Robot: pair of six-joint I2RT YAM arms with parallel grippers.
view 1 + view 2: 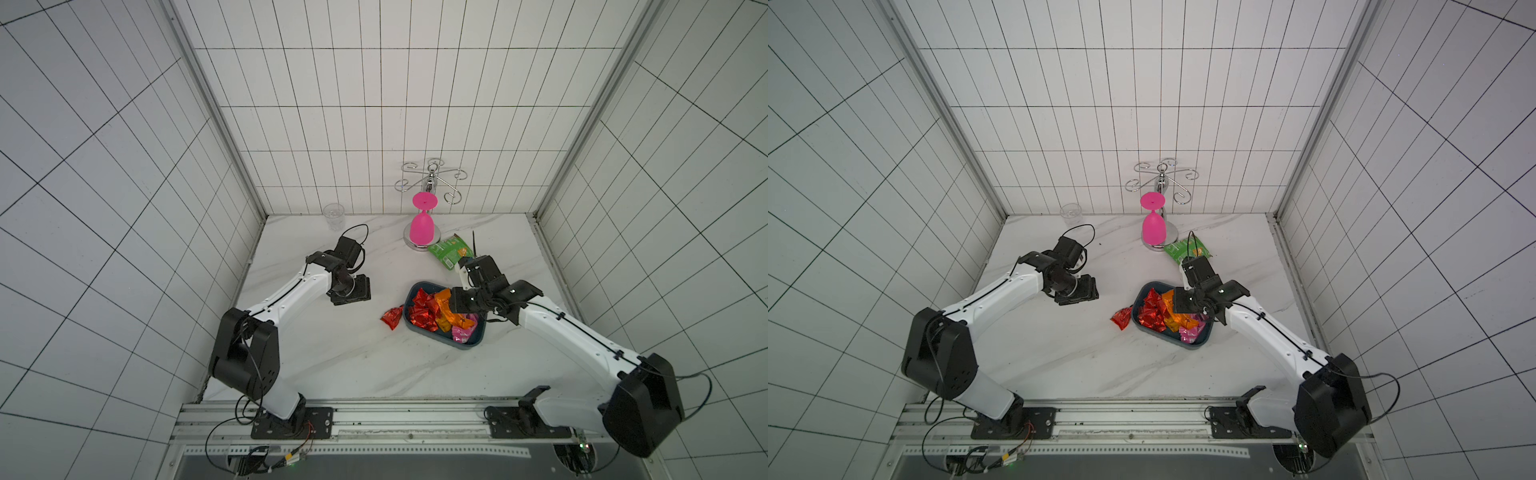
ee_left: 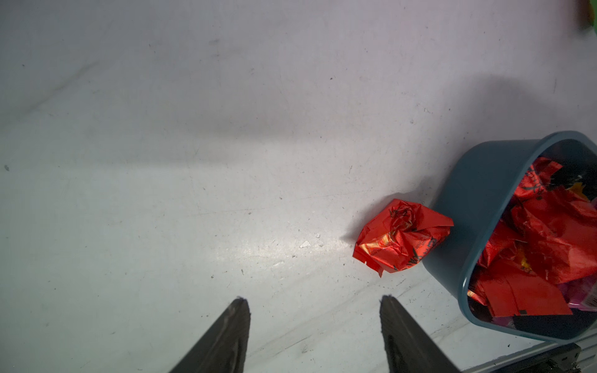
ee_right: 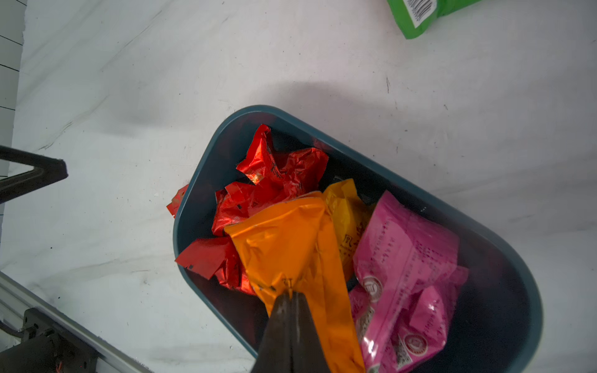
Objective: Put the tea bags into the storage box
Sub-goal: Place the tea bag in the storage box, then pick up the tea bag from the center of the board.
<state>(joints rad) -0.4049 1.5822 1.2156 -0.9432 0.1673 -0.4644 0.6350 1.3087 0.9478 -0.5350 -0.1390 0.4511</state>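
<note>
The orange tea bag (image 1: 442, 300) already dangles inside the box's rim. My right gripper stays over the pile between the red and pink bags next and opens, releasing it.
The teal storage box (image 1: 457, 345) (image 1: 1188, 345) (image 3: 193, 206) lies right of the table's middle and holds several red (image 3: 274, 174), yellow (image 3: 349, 219) and pink (image 3: 403, 258) tea bags. My right gripper (image 3: 290, 292) (image 1: 452, 309) hangs over the box, shut on the edge of an orange tea bag (image 3: 290, 245) (image 1: 442, 300) that dangles above the pile. One crumpled red tea bag (image 1: 392, 318) (image 1: 1122, 318) (image 2: 400, 237) lies on the table against the box's outer wall (image 2: 478, 193). My left gripper (image 2: 315, 300) (image 1: 351, 293) is open over bare table, left of that red bag, holding nothing.
A green snack packet (image 1: 451, 251) (image 3: 420, 16) lies just behind the box. Behind it a pink goblet (image 1: 422, 230) hangs upside down on a chrome rack (image 1: 432, 178). A clear tumbler (image 1: 333, 214) stands at the back left. A metal rail (image 1: 374, 415) runs along the front edge.
</note>
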